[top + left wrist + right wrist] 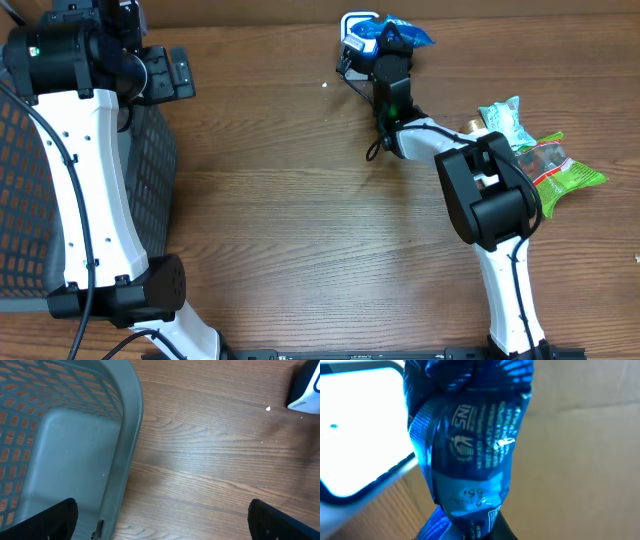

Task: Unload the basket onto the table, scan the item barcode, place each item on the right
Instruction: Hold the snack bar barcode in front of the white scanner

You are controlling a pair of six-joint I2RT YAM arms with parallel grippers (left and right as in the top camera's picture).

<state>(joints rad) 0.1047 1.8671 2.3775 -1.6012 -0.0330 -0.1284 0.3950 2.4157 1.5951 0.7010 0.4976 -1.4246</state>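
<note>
My right gripper carries the blue packet back over the other snack packets next and releases it, since they lie back and to its right in the overhead view.
My right gripper (386,50) is shut on a crinkled blue snack packet (402,33) at the back of the table. The packet is held right beside a white scanner with a blue edge (352,30). The right wrist view is filled by the blue packet (470,435), printed side up, rising from my right gripper (485,534), with the bright scanner face (355,435) at the left. My left gripper (175,72) stands open and empty at the back left. Its fingertips (55,520) straddle the basket's rim, far from the scanner (307,390).
A grey mesh basket (150,170) lies along the table's left side, with its rim (127,445) under my left wrist. Several other snack packets, green (565,175) and pale teal (505,120), lie at the right by the right arm's elbow.
</note>
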